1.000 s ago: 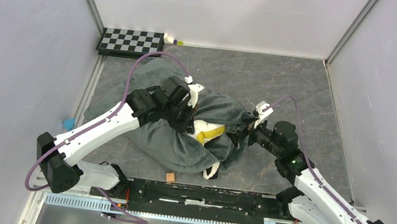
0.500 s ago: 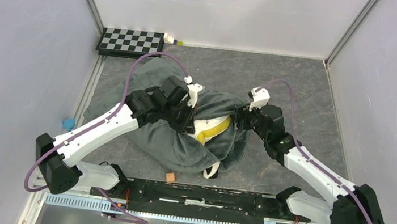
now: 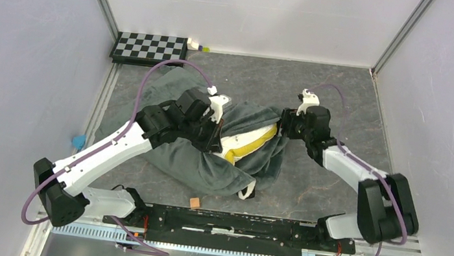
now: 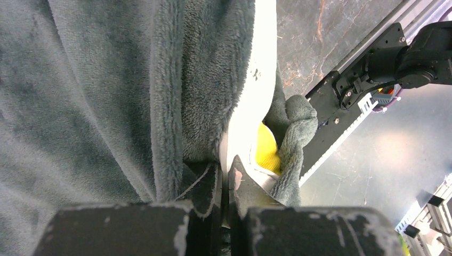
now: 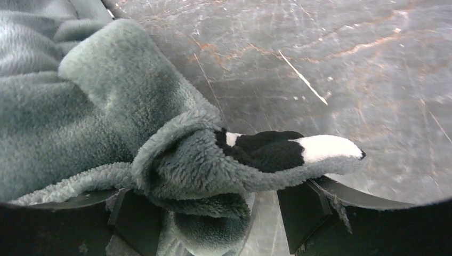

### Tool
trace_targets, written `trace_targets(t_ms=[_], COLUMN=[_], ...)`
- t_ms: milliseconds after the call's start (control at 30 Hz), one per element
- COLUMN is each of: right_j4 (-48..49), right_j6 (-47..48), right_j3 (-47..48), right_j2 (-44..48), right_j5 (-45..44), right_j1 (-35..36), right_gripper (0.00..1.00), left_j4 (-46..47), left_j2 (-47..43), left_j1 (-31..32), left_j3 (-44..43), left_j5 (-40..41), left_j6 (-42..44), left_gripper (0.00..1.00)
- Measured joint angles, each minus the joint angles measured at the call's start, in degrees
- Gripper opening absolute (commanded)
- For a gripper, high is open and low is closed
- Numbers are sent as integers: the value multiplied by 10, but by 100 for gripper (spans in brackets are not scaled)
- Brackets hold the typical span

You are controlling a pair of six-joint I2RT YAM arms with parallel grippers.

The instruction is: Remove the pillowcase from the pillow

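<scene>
I will move my left gripper to the right in the top view, where the pillow's yellow edge [image 3: 253,145] [image 4: 266,149] is, and let go of the pillow's white edge.
The pillowcase [image 3: 182,155] lies crumpled mid-floor, grey-green side out; a zebra-striped corner [image 5: 298,149] shows in the right wrist view. The white pillow with its yellow edge [image 3: 250,145] pokes out of the case's opening. My left gripper [image 3: 215,141] is shut on the pillow's thin white edge [image 4: 253,101], with grey plush [image 4: 106,80] beside it; its fingertips meet [image 4: 226,176]. My right gripper [image 3: 281,129] is at the case's right rim, jaws wide apart [image 5: 218,221], a fold of the pillowcase [image 5: 192,176] lying loosely between them.
A checkerboard [image 3: 149,47] and a small yellow-green object [image 3: 199,47] sit at the back wall. A small orange cube [image 3: 195,202] lies near the front rail [image 3: 232,223]. A blue scrap [image 3: 78,141] is at the left wall. Walls close in on three sides.
My right arm swung toward the far side, taking the case's right rim with it, and more of the yellow pillow edge shows. My left gripper has hardly moved.
</scene>
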State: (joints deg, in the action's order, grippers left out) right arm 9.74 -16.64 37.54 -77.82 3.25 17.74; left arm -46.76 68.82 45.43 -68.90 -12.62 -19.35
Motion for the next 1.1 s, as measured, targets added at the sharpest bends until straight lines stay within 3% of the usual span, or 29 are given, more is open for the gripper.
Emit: trace_targets(t_ms=[100,267,433,567,800,1100], right_j4=[0,31,63,70,27,-56], right_j6=[-4,-32,-57,-63,-49,-91], right_j3=[37,79,142,158,155,132], right_j2=[-52,-130,-230,-254,-218,-35], right_j5=[39,177,309,354,324,211], right_j1=[-11,-60,-65,-55,-60,-160], right_gripper=[73,69,71,75,96,98], left_j4=[1,8,16,19,45,111], left_j2=[-2,-26,-35,-35,-32,19], left_j1=[0,-2,-4,-4,-3,-3], left_j3=[0,3,4,8,17,47], left_j5=[-2,-17,-66,-100,-115,-84], left_j6=[4,5,10,10,4,-34], left_gripper=[2,2,2,2,2,2])
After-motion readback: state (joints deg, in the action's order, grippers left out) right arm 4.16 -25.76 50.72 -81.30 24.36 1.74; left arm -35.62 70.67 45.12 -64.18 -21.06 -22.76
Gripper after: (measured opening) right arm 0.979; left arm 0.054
